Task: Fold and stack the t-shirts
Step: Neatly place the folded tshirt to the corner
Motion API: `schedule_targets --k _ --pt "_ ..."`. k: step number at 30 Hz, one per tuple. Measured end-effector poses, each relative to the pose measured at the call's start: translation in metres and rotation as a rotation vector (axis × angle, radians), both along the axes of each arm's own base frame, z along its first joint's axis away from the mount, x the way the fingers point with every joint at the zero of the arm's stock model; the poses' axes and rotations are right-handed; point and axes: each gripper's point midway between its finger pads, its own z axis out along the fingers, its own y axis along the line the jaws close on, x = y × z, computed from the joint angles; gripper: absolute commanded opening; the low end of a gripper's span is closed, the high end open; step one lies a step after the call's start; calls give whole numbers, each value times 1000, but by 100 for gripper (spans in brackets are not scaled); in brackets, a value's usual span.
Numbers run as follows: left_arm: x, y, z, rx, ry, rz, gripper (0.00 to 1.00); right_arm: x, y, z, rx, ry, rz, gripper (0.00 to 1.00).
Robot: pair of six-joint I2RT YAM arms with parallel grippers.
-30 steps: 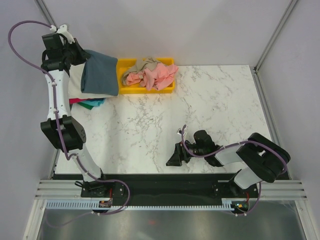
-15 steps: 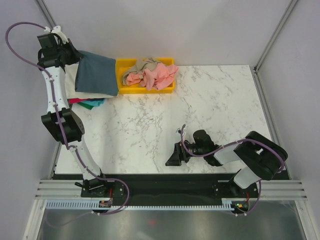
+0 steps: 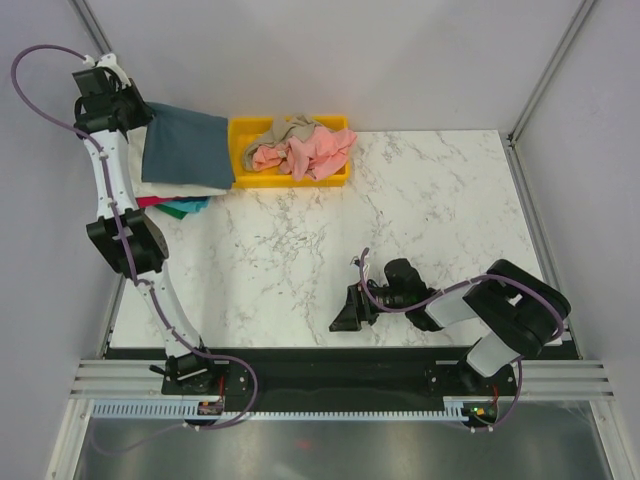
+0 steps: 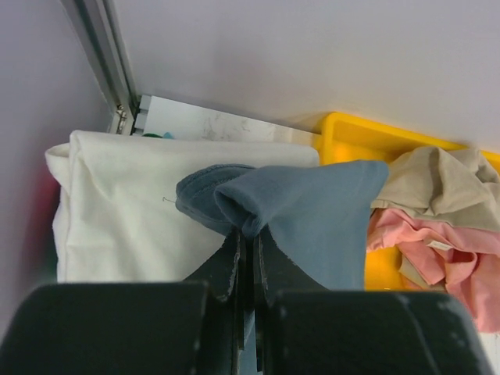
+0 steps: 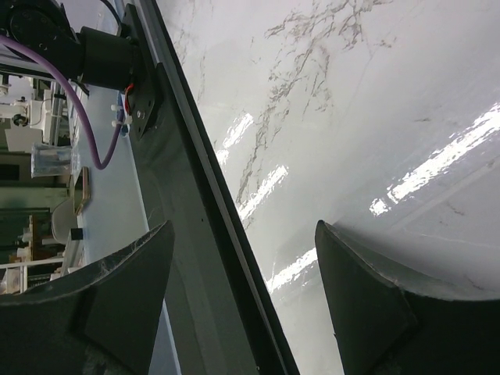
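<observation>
My left gripper lowers the fold down and to the left in the wrist view next and lets go of it, since the cream-white shirt's uncovered corner [image 4: 113, 172] lies there.
My left gripper [image 3: 138, 118] is at the far left corner, shut on the folded slate-blue t-shirt [image 3: 188, 148], which hangs over a stack there. In the left wrist view the jaws [image 4: 248, 234] pinch a fold of the blue shirt [image 4: 312, 211] above the cream-white shirt [image 4: 125, 211]. The stack shows a cream-white edge [image 3: 180, 190], a red one [image 3: 150, 201] and a teal one [image 3: 188, 207]. Salmon-pink [image 3: 315, 152] and tan [image 3: 292, 128] shirts lie crumpled in the yellow bin [image 3: 290, 180]. My right gripper [image 3: 345, 310] is open and empty near the table's front edge.
The yellow bin [image 4: 351, 137] stands right beside the stack at the back. Metal frame posts [image 3: 90, 25] rise at the back corners. The marble table [image 3: 400, 200] spreads between the bin and my right arm. The right wrist view shows the table's front rail [image 5: 195, 195].
My left gripper has moved left and back toward the corner, drawing the slate-blue shirt with it and lowering it flatter over the stack. The right arm has barely moved.
</observation>
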Motion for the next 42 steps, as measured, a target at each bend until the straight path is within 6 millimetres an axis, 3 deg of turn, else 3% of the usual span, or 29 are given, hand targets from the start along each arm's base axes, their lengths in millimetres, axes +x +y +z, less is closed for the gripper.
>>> schedule_targets --k 13,14,15,16,18,19,22,28,32,38,40,42 --pt "11 56 -47 27 60 91 3 0 2 0 5 8 8 81" --pt "11 62 -51 32 63 106 9 0 2 0 5 8 8 81" --pt "11 67 -54 36 67 121 21 0 2 0 6 9 8 81" --pt "11 73 -56 43 69 138 51 0 3 0 6 8 9 81" --pt "9 87 -58 63 71 181 92 1 3 0 7 10 11 81" --pt "8 95 -57 69 66 211 99 1 3 0 7 10 11 81" --pt "5 105 -56 69 63 253 100 1 4 0 7 11 12 81" --pt "2 95 -49 96 84 321 100 1 4 0 7 11 13 81" --pt "-13 76 -20 112 68 338 97 1 4 0 7 11 14 81" --pt "-25 7 38 128 -21 277 93 1 4 0 7 12 14 81" --pt "-21 -13 42 115 -38 245 94 1 4 0 7 12 14 81" --pt "-17 -21 33 104 -28 231 94 1 4 0 7 12 14 81"
